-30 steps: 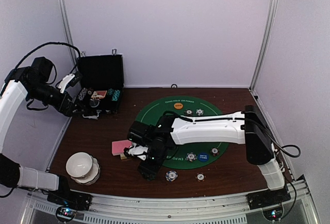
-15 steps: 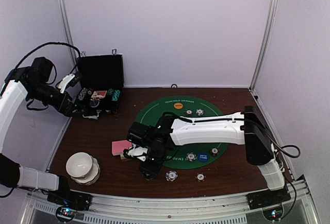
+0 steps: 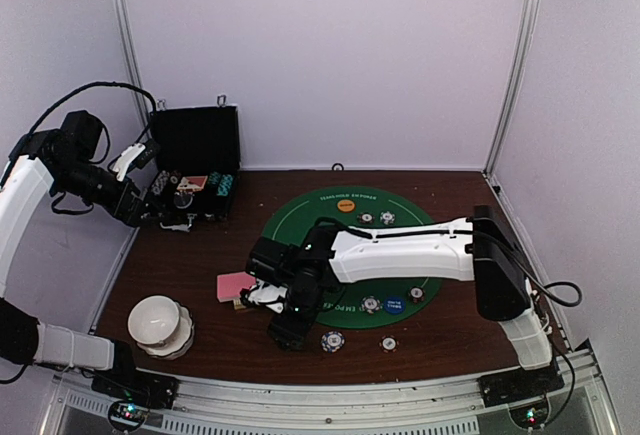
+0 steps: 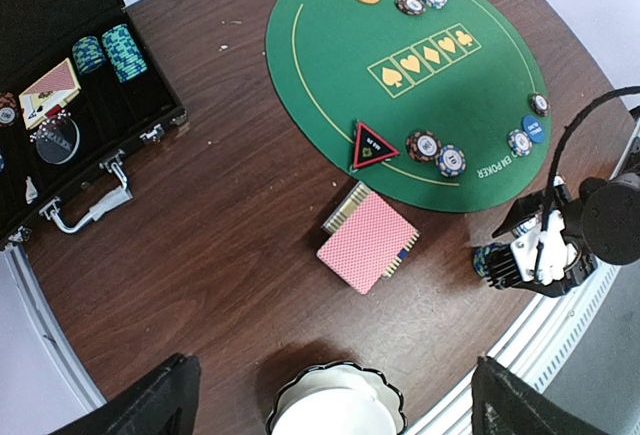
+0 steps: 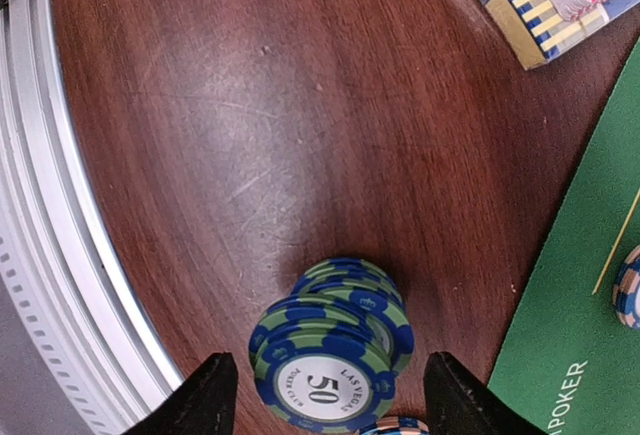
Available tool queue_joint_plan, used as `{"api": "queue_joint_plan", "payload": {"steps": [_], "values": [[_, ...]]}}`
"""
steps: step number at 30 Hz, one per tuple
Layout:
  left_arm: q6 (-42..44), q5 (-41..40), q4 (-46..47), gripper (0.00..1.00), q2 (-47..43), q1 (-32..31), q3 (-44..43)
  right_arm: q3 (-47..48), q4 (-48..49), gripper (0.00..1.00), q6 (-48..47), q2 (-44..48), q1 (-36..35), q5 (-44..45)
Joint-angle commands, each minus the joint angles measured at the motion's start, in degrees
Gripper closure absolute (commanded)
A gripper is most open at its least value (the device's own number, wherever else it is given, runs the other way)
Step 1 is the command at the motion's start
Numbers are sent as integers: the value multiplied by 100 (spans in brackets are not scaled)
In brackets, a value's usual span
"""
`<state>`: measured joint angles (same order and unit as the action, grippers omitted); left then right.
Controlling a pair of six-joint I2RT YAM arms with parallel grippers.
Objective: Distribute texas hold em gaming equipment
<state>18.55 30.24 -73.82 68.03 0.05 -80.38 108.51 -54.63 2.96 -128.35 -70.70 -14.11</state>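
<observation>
The robot's right gripper needs to stay low next and close its open fingers from both sides onto the rims of the stack's upper chips [image 5: 323, 375], since the rims are already between them.
My right gripper [image 3: 288, 328] is low over the table's front, in front of the green mat [image 3: 300, 217]. In the right wrist view it [image 5: 335, 397] is open, its fingers either side of a short stack of blue-green "50" chips [image 5: 335, 350] on the wood, not touching it. The stack also shows in the left wrist view [image 4: 487, 260]. The pink-backed card deck [image 3: 236, 285] lies left of the mat. The red-black triangle marker [image 4: 372, 145], orange button [image 3: 346, 206], blue button [image 3: 394, 305] and several chips lie on the mat. My left gripper [image 3: 135, 210] is open and empty, raised beside the case.
The open black case [image 3: 195, 145] at the back left holds teal chip stacks [image 4: 110, 53] and cards. A white bowl stack [image 3: 160, 323] stands at the front left. Two loose chips [image 3: 332, 341] [image 3: 388, 344] lie near the front rail [image 3: 330, 395].
Almost nothing: the right gripper has shifted very slightly near the table's front. The left arm has not moved.
</observation>
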Motion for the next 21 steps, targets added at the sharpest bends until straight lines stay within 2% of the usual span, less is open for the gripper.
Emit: {"api": "queue_joint_plan", "payload": {"steps": [1, 11, 21], "values": [[61, 26, -20, 2, -95, 43, -155, 204, -8, 33, 3, -158, -41, 117], [61, 34, -25, 2, -97, 38, -162, 395, -12, 36, -24, -323, -41, 188], [61, 23, -20, 2, -106, 39, -137, 360, -3, 50, -23, -253, -41, 272]]}}
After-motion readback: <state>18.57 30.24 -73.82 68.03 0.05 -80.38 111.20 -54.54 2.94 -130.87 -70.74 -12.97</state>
